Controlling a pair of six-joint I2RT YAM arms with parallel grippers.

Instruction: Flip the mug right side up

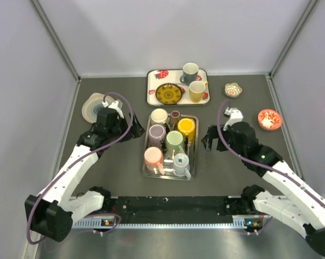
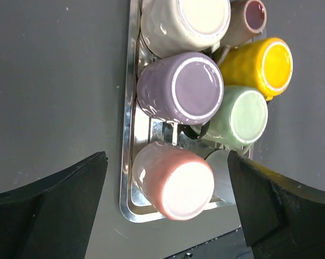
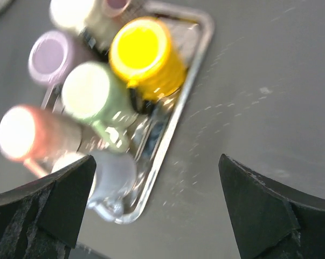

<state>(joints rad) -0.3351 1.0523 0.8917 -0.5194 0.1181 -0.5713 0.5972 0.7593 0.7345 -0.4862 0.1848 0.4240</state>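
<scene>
The right gripper turns and lowers back toward the tray's near corner onto the pale blue mug's handle next, since that juts clear of other mugs.
A metal tray in the table's middle holds several mugs, all bottom up: cream, small brown, purple, yellow, green, pink and pale blue. My left gripper is open and empty, just left of the tray. In the left wrist view the pink mug lies between its spread fingers. My right gripper is open and empty, right of the tray. Its wrist view shows the tray's edge and the pale blue mug.
A strawberry-patterned tray at the back holds an upright grey mug, an upright yellow mug and a dark plate. Two small bowls sit at the right. A stack of pale plates lies at the left.
</scene>
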